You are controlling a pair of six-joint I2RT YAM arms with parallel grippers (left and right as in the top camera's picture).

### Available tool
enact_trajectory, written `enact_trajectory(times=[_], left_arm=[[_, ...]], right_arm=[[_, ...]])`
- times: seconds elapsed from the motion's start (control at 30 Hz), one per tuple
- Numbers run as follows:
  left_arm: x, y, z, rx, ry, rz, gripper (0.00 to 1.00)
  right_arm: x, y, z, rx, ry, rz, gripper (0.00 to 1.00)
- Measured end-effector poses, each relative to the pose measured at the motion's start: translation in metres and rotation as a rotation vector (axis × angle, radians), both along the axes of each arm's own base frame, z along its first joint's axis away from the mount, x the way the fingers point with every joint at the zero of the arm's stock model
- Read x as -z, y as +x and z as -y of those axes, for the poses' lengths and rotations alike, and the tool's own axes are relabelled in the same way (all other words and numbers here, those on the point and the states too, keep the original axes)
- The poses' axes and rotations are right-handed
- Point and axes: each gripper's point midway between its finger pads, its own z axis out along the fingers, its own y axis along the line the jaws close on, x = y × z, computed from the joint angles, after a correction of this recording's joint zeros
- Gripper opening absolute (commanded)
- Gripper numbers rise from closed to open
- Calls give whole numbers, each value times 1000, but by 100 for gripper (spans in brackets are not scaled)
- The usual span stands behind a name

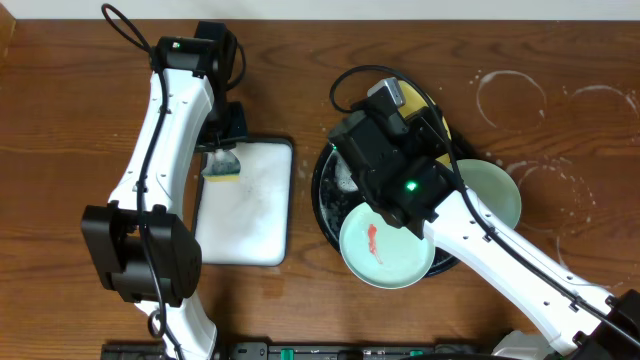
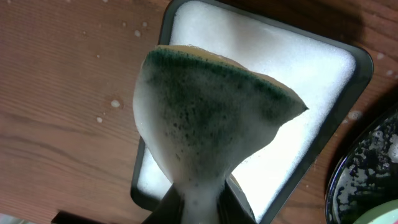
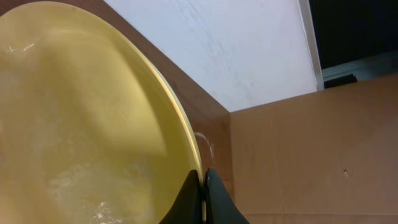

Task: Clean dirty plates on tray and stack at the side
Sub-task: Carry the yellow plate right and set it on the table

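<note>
The ring-stained tabletop past the second plate is clear, so my right gripper should go to the right in the overhead view and down to that spot.
My right gripper (image 3: pixel 203 186) is shut on the rim of the yellow plate (image 3: pixel 81 124), held tilted over the black tray (image 1: pixel 324 200); only a yellow sliver (image 1: pixel 392 93) shows overhead behind the arm. A mint-white plate with a red smear (image 1: pixel 385 245) lies on the tray's front. A second mint-white plate (image 1: pixel 495 190) lies at the tray's right edge, no smear visible. My left gripper (image 2: pixel 200 198) is shut on a soapy green sponge (image 2: pixel 211 118), held over the white rectangular tray (image 1: pixel 245 200). The sponge also shows overhead (image 1: pixel 221 165).
Foam covers the white tray (image 2: pixel 298 93). The black tray's wet rim shows in the left wrist view (image 2: pixel 367 174). Whitish ring stains (image 1: pixel 510 95) mark the brown tabletop right of the black tray. A cardboard wall (image 3: pixel 317 155) stands beyond the table.
</note>
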Motion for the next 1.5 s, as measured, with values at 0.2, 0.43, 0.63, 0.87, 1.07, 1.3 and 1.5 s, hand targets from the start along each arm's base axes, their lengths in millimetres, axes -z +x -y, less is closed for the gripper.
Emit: enact_trajectory(times=[0.2,0.43,0.63,0.87,1.07,1.3,1.5], left_arm=[[0,0,0,0,0,0,12],[0,0,0,0,0,0,12],[0,0,0,0,0,0,12],[0,0,0,0,0,0,12],[0,0,0,0,-1,0,12],[0,0,0,2,-3,-2,12],[1,-1,1,8,-3,-4,12]], right_arm=[[-1,1,-1,2,6,9,1],[-2,1,-1,3,7,13,1],[-2,1,-1,3,8,14,1],[-2,1,-1,9,21,21,1],[16,4,9,41,150,-17,1],[77,28,80,200,659,-259,1],[80,17,179,441,1228,-273,1]])
